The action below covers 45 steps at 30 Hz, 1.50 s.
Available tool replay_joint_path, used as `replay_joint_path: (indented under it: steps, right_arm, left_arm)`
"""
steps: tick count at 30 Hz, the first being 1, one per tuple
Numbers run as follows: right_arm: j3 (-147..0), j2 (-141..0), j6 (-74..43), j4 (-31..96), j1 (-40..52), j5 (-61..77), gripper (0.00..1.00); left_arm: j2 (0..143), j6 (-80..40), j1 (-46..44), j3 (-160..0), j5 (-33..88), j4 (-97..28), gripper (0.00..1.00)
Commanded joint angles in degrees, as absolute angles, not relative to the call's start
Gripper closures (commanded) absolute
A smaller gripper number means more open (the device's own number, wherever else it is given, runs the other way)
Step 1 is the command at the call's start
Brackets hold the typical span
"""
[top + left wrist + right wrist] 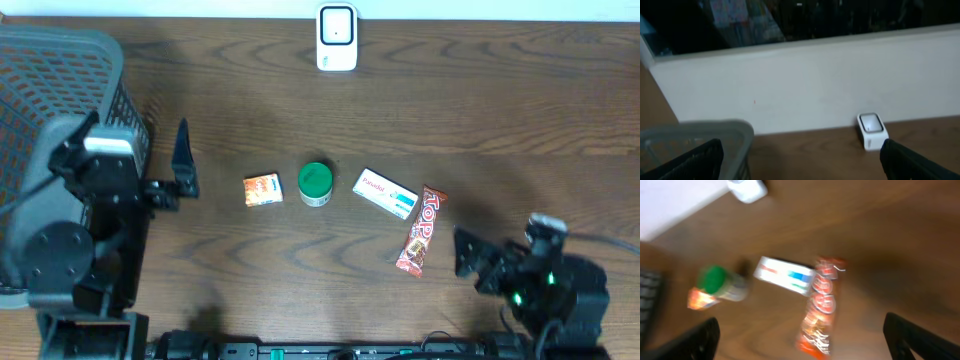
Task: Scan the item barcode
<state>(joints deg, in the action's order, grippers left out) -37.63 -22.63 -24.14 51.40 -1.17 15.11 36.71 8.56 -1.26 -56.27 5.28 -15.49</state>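
My right gripper moves to the left in the overhead view and down around the candy bar's near end (pixel 411 261) (pixel 814 341) next, since that end lies below it that way.
Several items lie in a row mid-table: a small orange box (pixel 263 189), a green-lidded jar (pixel 315 183), a white and blue box (pixel 385 193) and a red candy bar (pixel 421 231). The white scanner (pixel 337 37) stands at the far edge. My right gripper (pixel 470 255) is open just right of the candy bar, which lies ahead between its fingers (pixel 685 342) in the blurred right wrist view, with the candy bar (pixel 820 307) untouched. My left gripper (pixel 182 170) is open beside the basket, holding nothing, and faces the scanner (pixel 871 131).
A large grey mesh basket (pixel 60 60) fills the far left corner, its rim (pixel 700 130) close to my left fingers. A white wall runs behind the scanner. Bare wooden tabletop lies between the items and the scanner.
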Motion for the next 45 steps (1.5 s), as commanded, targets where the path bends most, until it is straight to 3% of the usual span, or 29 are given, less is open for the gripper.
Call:
replay_joint_path:
  steps: [1,3,7,10,14,16,24,34,40,45]
  right_arm:
    - [-37.8,-28.7,-27.9,45.6,-1.5,30.2,0.01]
    - [-37.8,-31.6,-28.2,42.4,-1.4,35.7,0.01]
    - [-37.8,-37.9,-31.4,43.7,-0.3,31.2,0.01]
    - [-37.8,-43.3,-32.0,47.1,3.1,21.1,0.27]
    - [-37.8,-50.8,-36.8,46.4,11.1,15.4,0.29]
    - [-37.8,-54.7,-41.3,45.4,17.0,11.5,0.37]
    - [-40.6,-71.8,-62.2,44.9,34.8,-2.1,0.35]
    - [-59.8,-92.0,-62.0,58.7,35.4,-9.8,0.4]
    - [-60.5,-99.0,-62.1,62.5,35.2,-9.8,0.48]
    - [-60.5,-100.1,-62.1,62.3,35.2,-10.0,0.47]
  left_arm:
    - [32.3,6.5,-0.5,-53.4,8.0,-14.9,0.01]
    - [30.7,5.3,-0.5,-53.3,8.0,-14.9,0.01]
    - [28.5,3.7,-0.5,-53.3,8.0,-15.1,0.01]
    - [27.8,3.7,-0.5,-53.2,8.0,-15.7,0.01]
    - [27.6,3.7,-0.5,-52.7,8.0,-15.8,0.01]
    - [27.6,3.7,-0.5,-52.3,8.0,-15.7,0.01]
    - [27.4,3.7,-0.5,-50.8,8.0,-15.7,0.01]
    - [24.2,3.7,-0.6,-50.8,8.0,-15.8,0.01]
    - [22.7,3.7,-0.7,-50.8,8.0,-15.8,0.01]
    - [22.7,3.8,-0.7,-50.8,8.0,-15.8,0.01]
